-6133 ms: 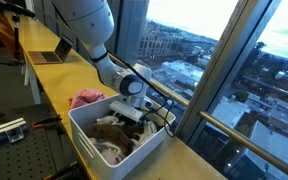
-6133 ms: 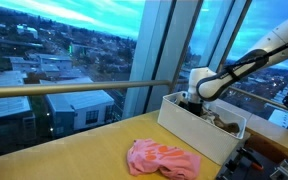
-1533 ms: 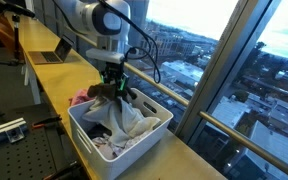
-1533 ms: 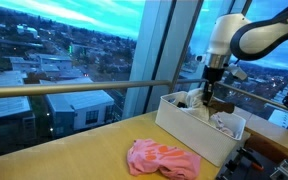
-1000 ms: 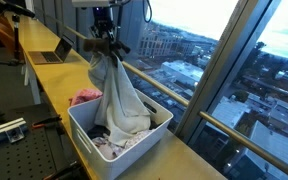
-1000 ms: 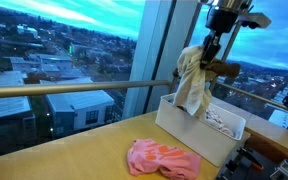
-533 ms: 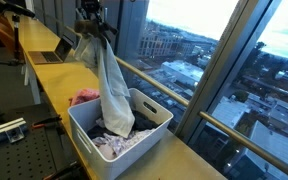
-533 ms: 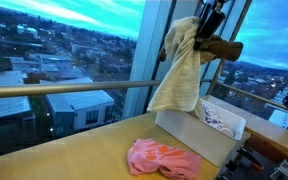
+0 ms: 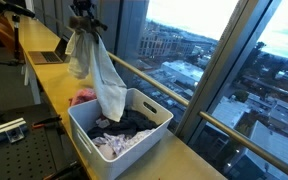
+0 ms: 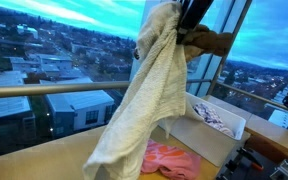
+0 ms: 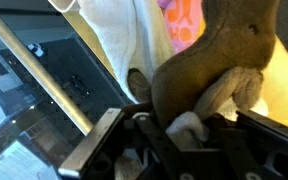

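Observation:
I should lower the white towel in my gripper next toward the tabletop beside the pink cloth [image 9: 85,97] near the basket [image 9: 84,138] to let it go, since its end already hangs there.
My gripper [image 9: 85,22] is raised high above the yellow table and is shut on a long white towel [image 9: 97,68] together with a brown plush toy [image 10: 211,42]. The white towel [image 10: 142,105] hangs down from the jaws, and its lower end dangles near the back-left corner of the white basket [image 9: 84,138]. In the wrist view the brown plush toy [image 11: 212,62] and a fold of white towel [image 11: 189,128] fill the space between the fingers of the gripper [image 11: 184,130]. A pink cloth [image 9: 85,97] lies on the table beside the basket, below the hanging towel.
The basket [image 10: 206,137] still holds several dark and light clothes [image 9: 122,135]. A laptop [image 9: 52,56] sits further along the table. Tall window glass with a metal rail [image 10: 54,90] runs along the table's far side. A perforated bench [image 9: 14,150] lies beside the table.
The gripper has carried the towel and brown plush toy sideways, from over the basket toward the pink cloth. The towel's tail has swung out of the basket.

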